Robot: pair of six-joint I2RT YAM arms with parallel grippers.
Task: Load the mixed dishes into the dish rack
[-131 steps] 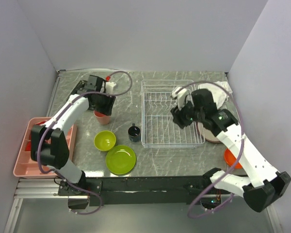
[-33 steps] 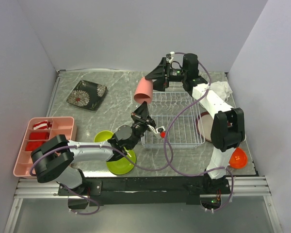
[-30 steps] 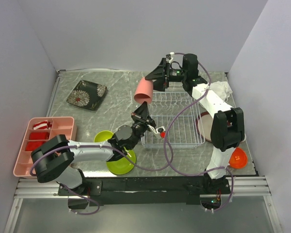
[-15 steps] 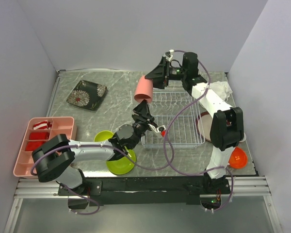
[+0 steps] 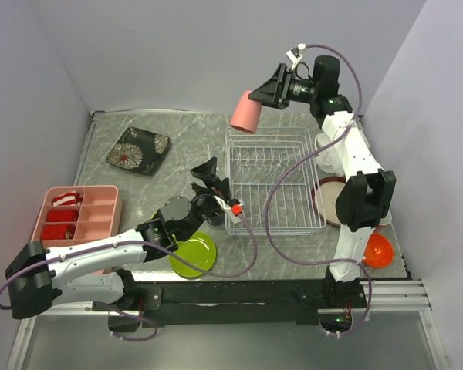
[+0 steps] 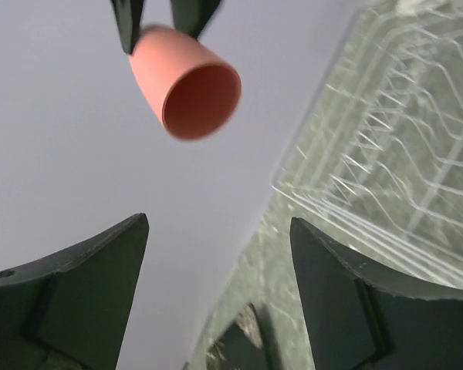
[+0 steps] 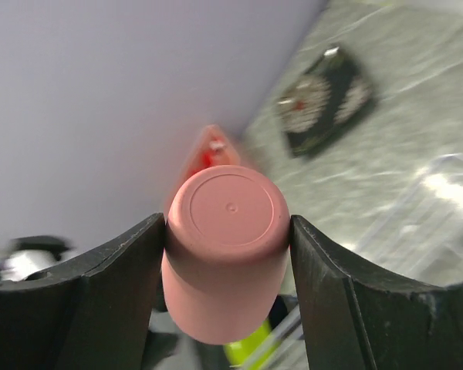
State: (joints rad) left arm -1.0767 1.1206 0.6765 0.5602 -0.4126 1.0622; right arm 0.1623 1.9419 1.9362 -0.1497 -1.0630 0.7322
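The robot will next tilt its right gripper down, lower it into the rack's far corner point(image 5: 293, 146) on the brown plate's side and let go, since the salmon cup point(image 5: 246, 113) is held sideways.
My right gripper point(image 5: 257, 103) is shut on a salmon cup point(image 5: 246, 113), held on its side high above the far left corner of the white wire dish rack point(image 5: 274, 181). The right wrist view shows the cup's base point(image 7: 225, 262) clamped between my fingers point(image 7: 228, 223). My left gripper point(image 5: 208, 173) is open and empty, pointing up beside the rack's left edge. Its view point(image 6: 216, 231) shows the cup point(image 6: 187, 81) above and the rack point(image 6: 401, 154) at right. The black floral plate point(image 5: 138, 149) lies at the far left. A lime green plate point(image 5: 191, 253) lies under my left arm.
The pink divided tray point(image 5: 69, 223) sits at the left edge. A brown plate point(image 5: 328, 202) lies right of the rack and an orange bowl point(image 5: 378, 250) at the near right. My left arm hides the lime bowl and the navy cup.
My right gripper has lifted the cup higher and to the right. My left arm has drawn back to the left, its gripper now open and empty.
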